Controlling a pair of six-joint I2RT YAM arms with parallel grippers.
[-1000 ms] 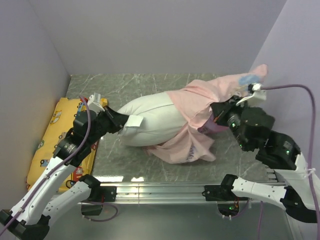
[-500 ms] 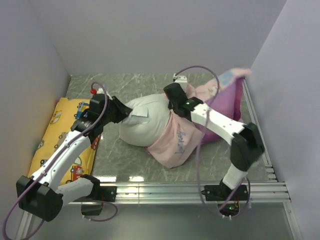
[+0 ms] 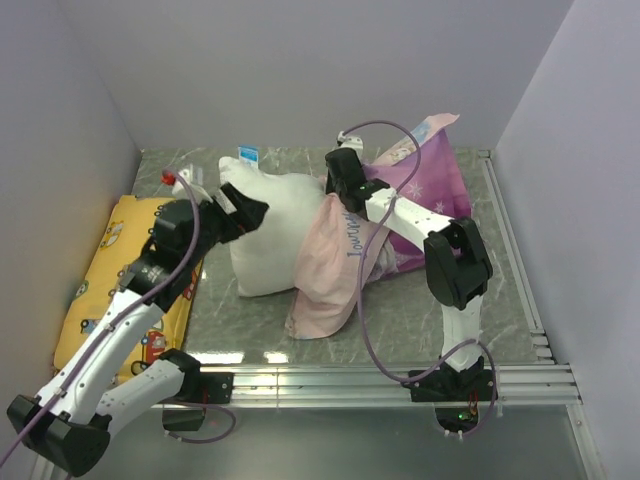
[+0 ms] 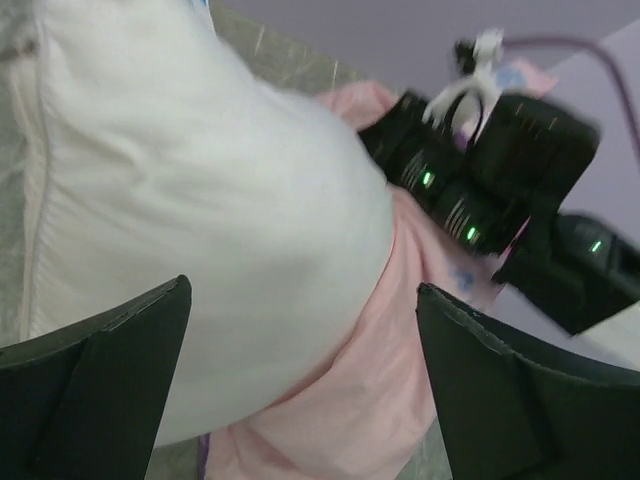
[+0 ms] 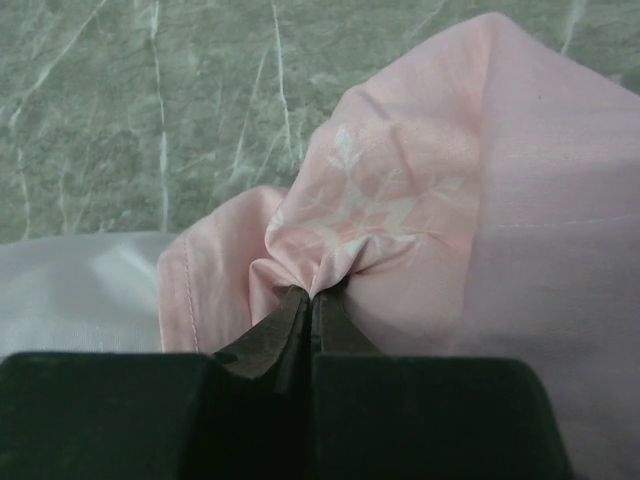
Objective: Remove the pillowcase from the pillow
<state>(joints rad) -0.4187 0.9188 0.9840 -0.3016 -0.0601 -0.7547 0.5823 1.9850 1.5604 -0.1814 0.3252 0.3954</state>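
The pillow's bare middle (image 3: 271,246) is below my left gripper and to its right in the top view, clear of pillowcase (image 3: 332,262), so I need to move my left gripper down and across onto it next.
The white pillow (image 3: 262,228) lies mid-table, its left half bare. The pillowcase (image 3: 332,262), turned pale pink side out, covers its right end, and its purple printed part (image 3: 428,188) stands up at the back right. My left gripper (image 3: 243,208) is open at the pillow's left end with nothing between its fingers. In the left wrist view the left gripper (image 4: 300,385) spans the pillow (image 4: 190,200) and the pink pillowcase (image 4: 385,400). My right gripper (image 3: 341,182) is over the pillow's top. It (image 5: 312,296) is shut on a bunched fold of pillowcase (image 5: 350,225).
A yellow cushion with cartoon vehicles (image 3: 100,270) lies along the left wall. Pale walls close the table on the left, back and right. A metal rail (image 3: 320,380) runs along the near edge. My right arm's elbow (image 3: 455,262) stands over the right side.
My left gripper has let go of the pillow and opened wide. The right arm has swung in from the right to over the pillow, still pinching the pillowcase. The pillow's left end has risen toward the back.
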